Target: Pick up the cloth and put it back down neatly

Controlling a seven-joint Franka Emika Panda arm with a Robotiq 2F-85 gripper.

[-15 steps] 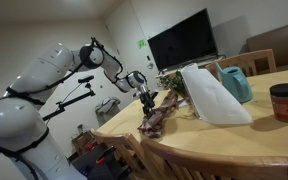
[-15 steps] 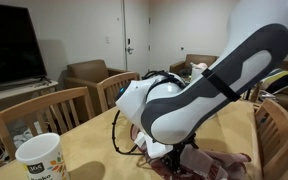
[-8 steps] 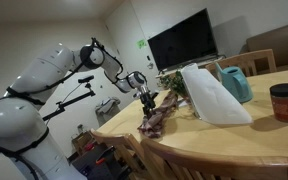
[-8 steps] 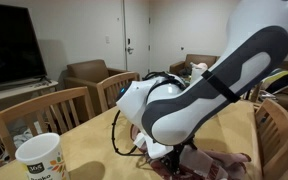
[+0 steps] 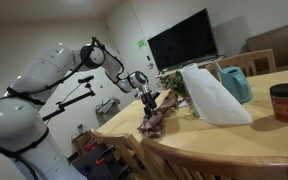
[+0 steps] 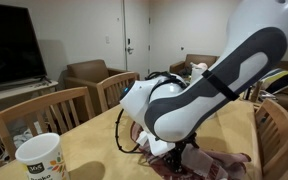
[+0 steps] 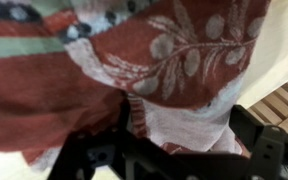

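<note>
My gripper stays low over the cloth next and draws its open fingers together around the cloth's pale hem [image 7: 188, 126], since that hem already lies between the fingers.
The cloth [image 5: 160, 115] is a wrinkled maroon fabric with pale leaf patterns. It lies bunched near the edge of the wooden table [image 5: 239, 140]. My gripper [image 5: 147, 101] hangs right over it, pointing down. In the wrist view the cloth [image 7: 174, 50] fills almost the whole picture. My gripper [image 7: 184, 135] is open, its dark fingers [image 7: 252, 132] standing wide apart with a fold of cloth between them. The arm's white body hides most of the gripper in an exterior view, where only a bit of the cloth [image 6: 227, 165] shows at the bottom.
A large white stiff sheet [image 5: 214, 95], a teal jug [image 5: 236, 82], a plant [image 5: 172, 83] and a black-lidded jar [image 5: 284, 102] stand on the table. A paper cup [image 6: 39, 157] sits near its edge. Wooden chairs [image 6: 49, 112] surround the table.
</note>
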